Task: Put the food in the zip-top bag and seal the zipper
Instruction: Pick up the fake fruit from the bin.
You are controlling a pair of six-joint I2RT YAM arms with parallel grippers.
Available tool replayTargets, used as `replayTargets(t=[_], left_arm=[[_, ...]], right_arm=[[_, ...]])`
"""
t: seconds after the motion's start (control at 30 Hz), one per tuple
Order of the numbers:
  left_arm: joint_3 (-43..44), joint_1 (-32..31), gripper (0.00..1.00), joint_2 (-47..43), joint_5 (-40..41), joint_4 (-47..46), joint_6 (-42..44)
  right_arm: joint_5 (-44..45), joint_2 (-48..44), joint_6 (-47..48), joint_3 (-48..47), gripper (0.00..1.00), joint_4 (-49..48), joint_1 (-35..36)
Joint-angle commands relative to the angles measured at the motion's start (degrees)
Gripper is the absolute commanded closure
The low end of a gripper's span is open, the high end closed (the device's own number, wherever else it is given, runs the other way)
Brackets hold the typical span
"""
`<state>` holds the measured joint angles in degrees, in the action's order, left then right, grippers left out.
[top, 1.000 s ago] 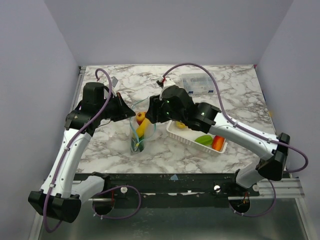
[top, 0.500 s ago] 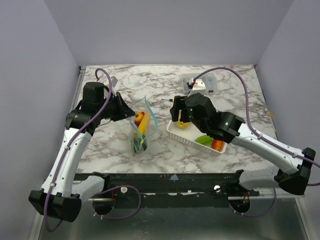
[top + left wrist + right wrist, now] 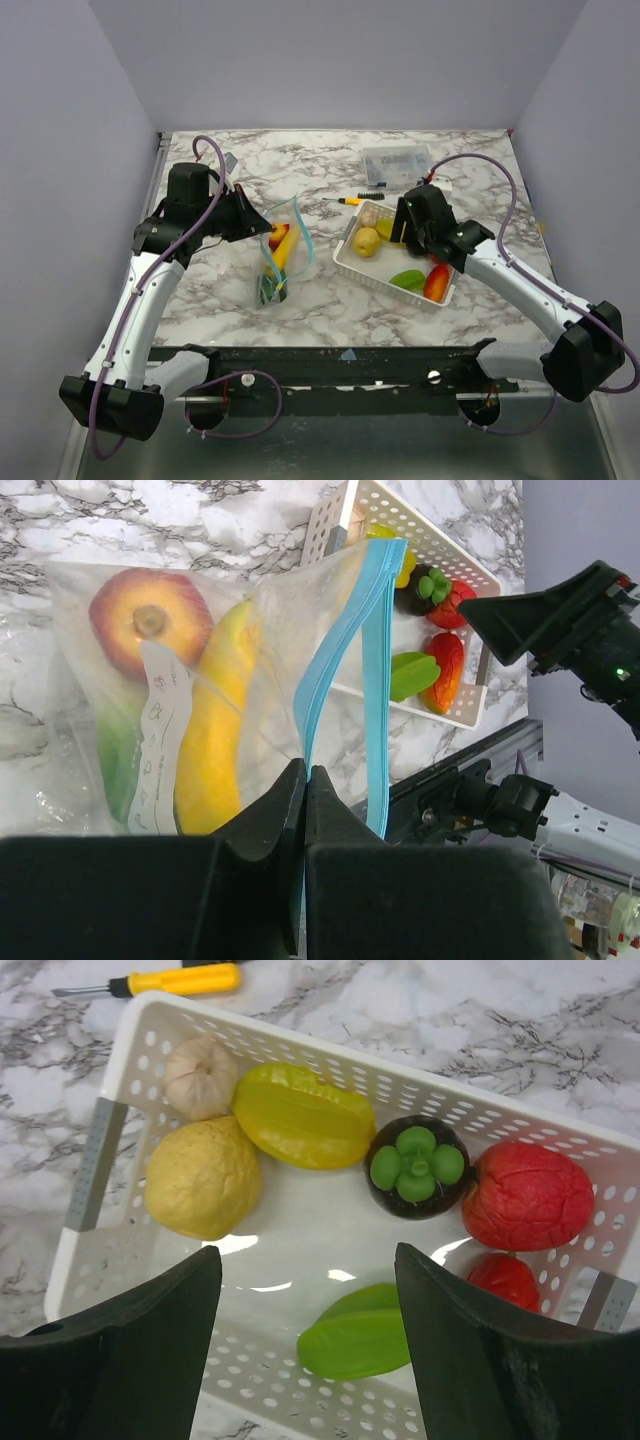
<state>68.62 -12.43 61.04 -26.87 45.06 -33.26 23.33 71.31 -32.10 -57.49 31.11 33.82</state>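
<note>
The dark mangosteen (image 3: 415, 247) (image 3: 418, 1168) is toward the right in the wrist view. My right gripper will move over it next, then go down with its fingers on either side of the mangosteen.
The clear zip-top bag (image 3: 279, 250) stands at mid-table with its light-blue zipper (image 3: 340, 650) apart at the mouth. Inside it are a red-yellow apple (image 3: 148, 615), a yellow banana (image 3: 215, 730) and a green piece (image 3: 118, 760). My left gripper (image 3: 305, 772) is shut on the near zipper strip and holds the bag up. My right gripper (image 3: 308, 1260) is open and empty above the white basket (image 3: 130, 1050). In the basket lie a yellow lemon (image 3: 203, 1178), a garlic bulb (image 3: 200, 1078), a yellow starfruit (image 3: 303, 1115), a dark mangosteen (image 3: 418, 1168), red pieces (image 3: 527, 1195) and a green starfruit (image 3: 358, 1337).
A yellow screwdriver (image 3: 347, 200) lies behind the basket (image 3: 345, 262). A small clear lidded box (image 3: 396, 162) sits at the back right. The table's side walls are close on both sides.
My right gripper left the bag's mouth, swung right and now hangs open over the basket. The bag stays held by the left gripper.
</note>
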Motion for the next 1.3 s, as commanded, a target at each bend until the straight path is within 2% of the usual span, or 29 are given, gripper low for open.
replayTargets(t=[0.0,0.2,0.4,1.27], left_arm=[[0.4,0.3,1.00,0.0,-2.8,-2.3,-0.1],[-0.5,0.3,1.00,0.1,-3.3,-3.0,-0.4],[-1.2,0.2,1.00,-0.5,-3.5,-3.1,-0.6],[-2.2,0.3,1.00,-0.7,-4.9,-3.4,-1.1]], right_arm=[[-3.3,2.0,-1.3,2.5,0.26,-2.1,-1.7],[2.4,5.1,-2.9,6.1,0.16,-5.0,-4.0],[4.5,10.0,-2.6,7.1,0.13,-7.2,-5.8],[13.9,23.3,6.2,3.5,0.22,-12.6,-5.8]])
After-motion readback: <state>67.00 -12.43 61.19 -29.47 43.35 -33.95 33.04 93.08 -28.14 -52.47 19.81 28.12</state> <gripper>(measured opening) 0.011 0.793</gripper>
